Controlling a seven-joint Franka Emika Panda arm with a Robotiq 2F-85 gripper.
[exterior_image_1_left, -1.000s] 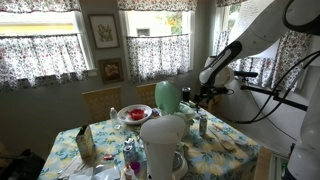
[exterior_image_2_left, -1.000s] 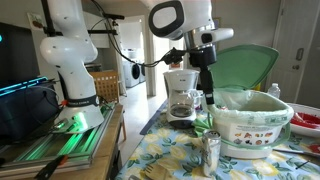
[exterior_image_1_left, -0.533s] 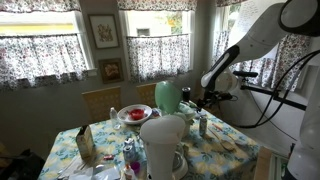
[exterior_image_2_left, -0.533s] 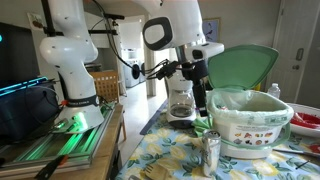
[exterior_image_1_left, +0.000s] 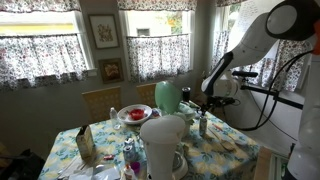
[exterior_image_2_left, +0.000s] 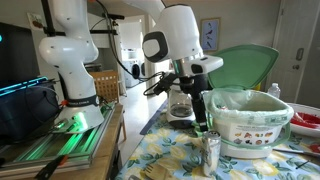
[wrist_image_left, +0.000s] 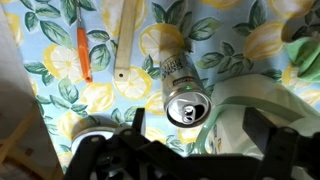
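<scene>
I need to lower my gripper over the can's upper part next and close there. The can's top is in line between my open fingers but is still below them.
A silver drink can stands upright on the lemon-print tablecloth, its pull-tab top facing the wrist camera. My gripper hangs right above it, open, with one finger to each side of the can's top and nothing between the fingers. In an exterior view the gripper is just above and slightly behind the can. In an exterior view the gripper hovers over the table's far side. The can touches neither finger.
A white patterned food-scraps bin with a raised green lid stands beside the can. A coffee maker is behind. An orange stick and a pale wooden strip lie on the cloth. A red dish is there too.
The arm has swung over and come down, bringing the open gripper from higher up to just above the can. The can has not moved.
</scene>
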